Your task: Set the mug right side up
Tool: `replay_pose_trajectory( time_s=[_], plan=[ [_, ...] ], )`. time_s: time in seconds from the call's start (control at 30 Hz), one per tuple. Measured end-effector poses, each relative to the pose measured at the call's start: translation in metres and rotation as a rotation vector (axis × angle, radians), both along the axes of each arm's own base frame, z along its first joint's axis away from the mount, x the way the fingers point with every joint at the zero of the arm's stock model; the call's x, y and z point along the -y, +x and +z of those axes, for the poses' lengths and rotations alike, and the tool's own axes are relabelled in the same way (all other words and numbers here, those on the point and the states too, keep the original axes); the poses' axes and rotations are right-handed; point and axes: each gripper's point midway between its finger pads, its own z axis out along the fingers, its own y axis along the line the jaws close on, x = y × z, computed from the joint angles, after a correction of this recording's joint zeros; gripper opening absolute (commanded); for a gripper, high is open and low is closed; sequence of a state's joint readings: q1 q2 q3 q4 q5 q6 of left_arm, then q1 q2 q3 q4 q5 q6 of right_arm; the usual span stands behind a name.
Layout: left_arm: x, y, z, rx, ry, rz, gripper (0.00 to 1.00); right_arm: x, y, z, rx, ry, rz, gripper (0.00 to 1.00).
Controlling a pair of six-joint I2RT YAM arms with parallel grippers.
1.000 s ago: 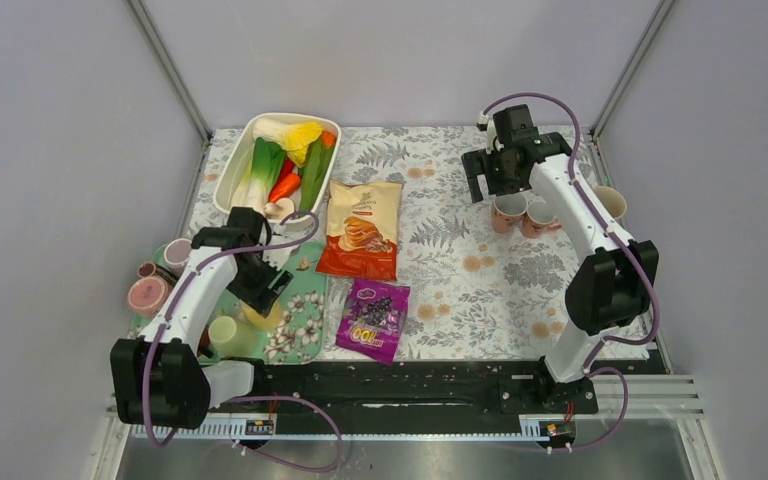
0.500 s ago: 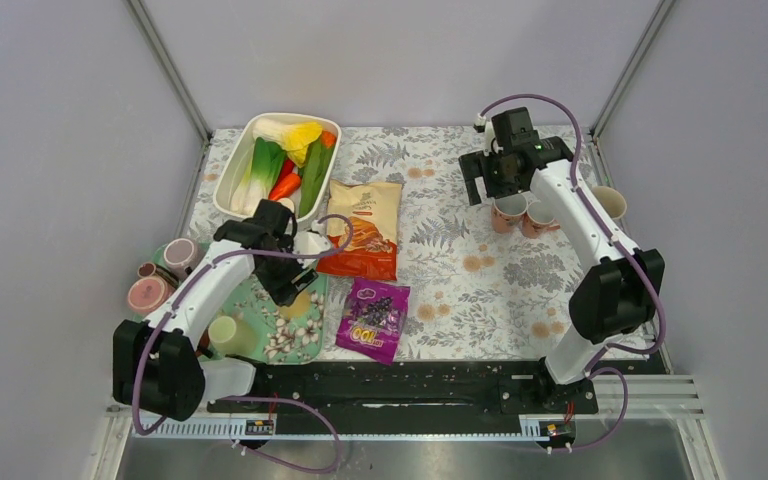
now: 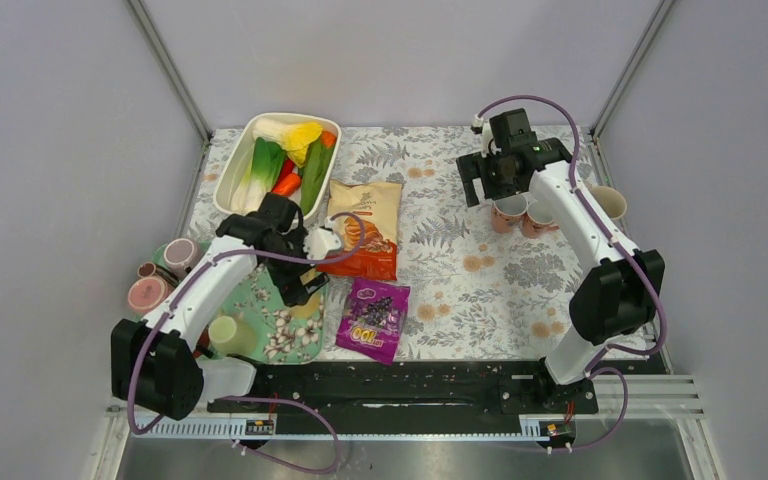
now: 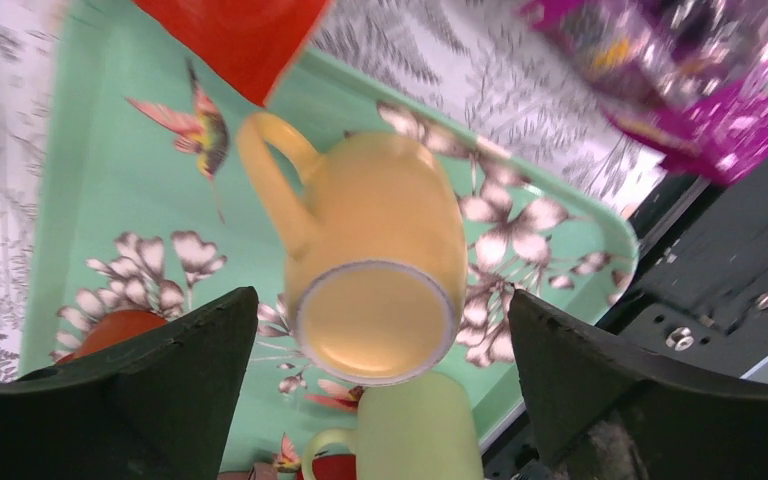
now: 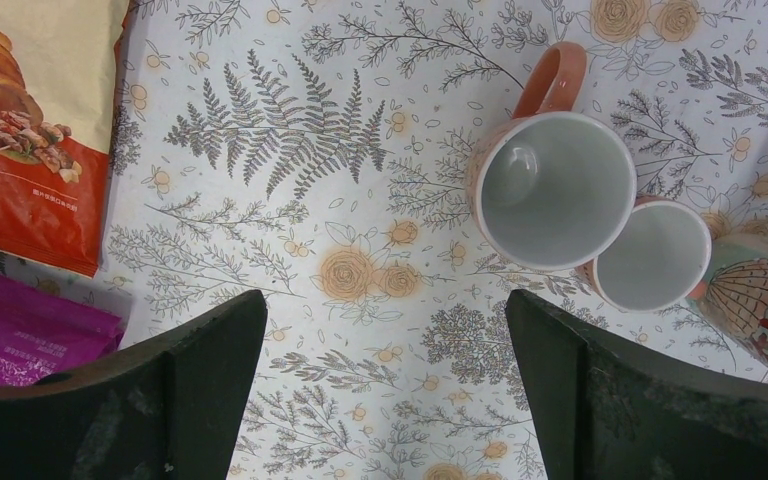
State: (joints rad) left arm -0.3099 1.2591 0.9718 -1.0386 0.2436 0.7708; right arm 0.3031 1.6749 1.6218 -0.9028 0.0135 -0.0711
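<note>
My left gripper is open and needs to move outward next, then lower its fingers around the mug's handle, because the handle sticks out toward the upper left in the left wrist view.
A yellow mug rests on the green flowered tray. Its flat, white-ringed end is turned up toward my left wrist camera and its handle points to the upper left. My left gripper hangs open over it, with a finger on each side and well clear of the mug. In the top view the left gripper covers most of the mug, near the right edge of the tray. My right gripper is open over bare tablecloth just right of the middle, toward the back, holding nothing.
A pale green mug sits close beside the yellow one. An orange snack bag and a purple bag border the tray. A white basin of vegetables stands behind. Two pink mugs stand upright by the right gripper. Pink bowls crowd the left edge.
My left arm has swung right across the tray, and the yellow mug now sits farther right, near the tray's edge. The right arm has barely moved.
</note>
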Motion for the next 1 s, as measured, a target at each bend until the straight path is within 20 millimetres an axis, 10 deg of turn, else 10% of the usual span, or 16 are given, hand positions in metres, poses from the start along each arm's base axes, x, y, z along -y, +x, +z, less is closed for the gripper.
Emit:
replay_pose_trajectory(
  time_s=[0.3,0.53,0.73,1.0],
  plan=[
    [0.039,0.048,0.060,0.033,-0.208,0.283,0.97,0.000,-0.003,0.002,0.005,0.000,0.004,1.00],
    [0.010,0.074,0.012,-0.109,-0.105,0.638,0.85,0.002,-0.009,0.000,0.001,-0.001,0.005,0.99],
    [0.037,0.057,-0.021,-0.149,0.074,0.528,0.75,0.002,-0.009,0.008,0.026,0.006,0.005,0.99],
    [0.012,0.055,-0.049,-0.186,0.245,0.549,0.65,0.002,-0.009,0.007,0.029,0.003,0.008,0.99]
  ],
)
